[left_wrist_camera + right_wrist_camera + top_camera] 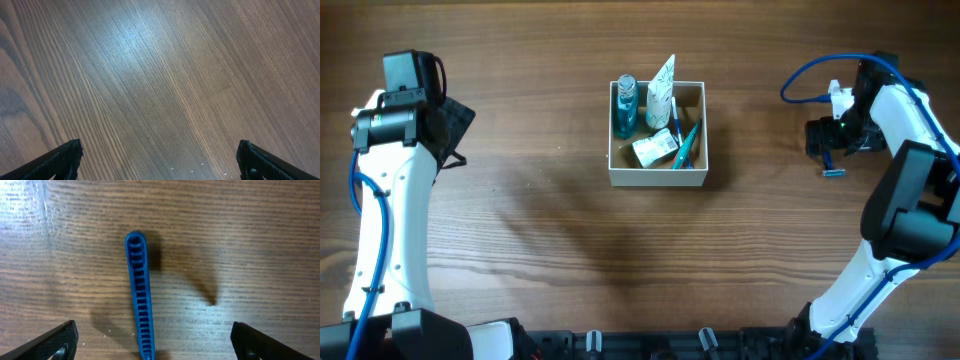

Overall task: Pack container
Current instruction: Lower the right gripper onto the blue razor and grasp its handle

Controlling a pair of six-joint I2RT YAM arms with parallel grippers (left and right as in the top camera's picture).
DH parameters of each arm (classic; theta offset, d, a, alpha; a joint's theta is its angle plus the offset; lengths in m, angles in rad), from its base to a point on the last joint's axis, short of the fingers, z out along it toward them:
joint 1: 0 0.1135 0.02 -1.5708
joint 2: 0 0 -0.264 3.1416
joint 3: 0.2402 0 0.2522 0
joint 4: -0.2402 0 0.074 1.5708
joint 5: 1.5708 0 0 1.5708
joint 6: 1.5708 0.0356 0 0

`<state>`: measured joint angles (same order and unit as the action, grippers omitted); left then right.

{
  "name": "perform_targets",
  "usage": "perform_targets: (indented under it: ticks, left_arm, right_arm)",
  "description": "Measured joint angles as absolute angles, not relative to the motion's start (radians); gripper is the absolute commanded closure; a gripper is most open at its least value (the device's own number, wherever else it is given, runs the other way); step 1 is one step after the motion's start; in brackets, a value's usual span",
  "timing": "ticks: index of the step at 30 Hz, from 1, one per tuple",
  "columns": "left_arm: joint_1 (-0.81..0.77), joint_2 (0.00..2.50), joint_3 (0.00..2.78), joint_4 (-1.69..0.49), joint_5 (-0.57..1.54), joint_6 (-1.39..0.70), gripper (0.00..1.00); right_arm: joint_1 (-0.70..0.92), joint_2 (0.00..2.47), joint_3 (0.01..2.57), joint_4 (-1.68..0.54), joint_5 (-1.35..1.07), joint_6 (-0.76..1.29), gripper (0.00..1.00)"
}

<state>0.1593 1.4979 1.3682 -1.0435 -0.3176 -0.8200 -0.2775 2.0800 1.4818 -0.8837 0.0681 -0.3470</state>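
The right gripper will move down onto the blue razor's ribbed handle [140, 294] and close across it, because the handle lies lengthwise between the open fingers and is still untouched.
The container [657, 177], a small square white-walled box with a tan inside, stands at the table's middle back. It holds a teal bottle [625, 105], a white tube [661, 88], a white packet [655, 149] and blue sticks [686, 143]. A blue razor [831, 166] lies on the table at the right; its ribbed handle [140, 300] runs between my right gripper's fingers. My right gripper [155, 345] is open right over it, not touching. My left gripper [160, 162] is open and empty over bare wood at the far left.
The wooden table [540, 230] carries nothing else. My left arm [390, 200] runs along the left side and my right arm [910, 210] along the right side. A black rail [650, 345] edges the front.
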Motion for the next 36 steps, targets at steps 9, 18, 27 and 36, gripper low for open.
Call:
perform_targets:
  ticks: [9,18,27,36]
  left_arm:
    - [0.159,1.498,1.368,-1.044,-0.318,-0.820,0.00]
    - [0.159,1.498,1.368,-1.044,-0.318,-0.820,0.00]
    - [0.159,1.498,1.368,-1.044,-0.318,-0.820,0.00]
    - [0.159,1.498,1.368,-1.044,-0.318,-0.820,0.00]
  right_arm:
    - [-0.278,2.081,1.479,-0.855,0.056,-0.347,0.01]
    - [-0.278,2.082,1.478,-0.824,-0.004,-0.347,0.01]
    - [-0.278,2.115,1.479,-0.830,-0.019,-0.348,0.01]
    - [-0.278,2.115,1.479,-0.828,-0.021,-0.353,0.64]
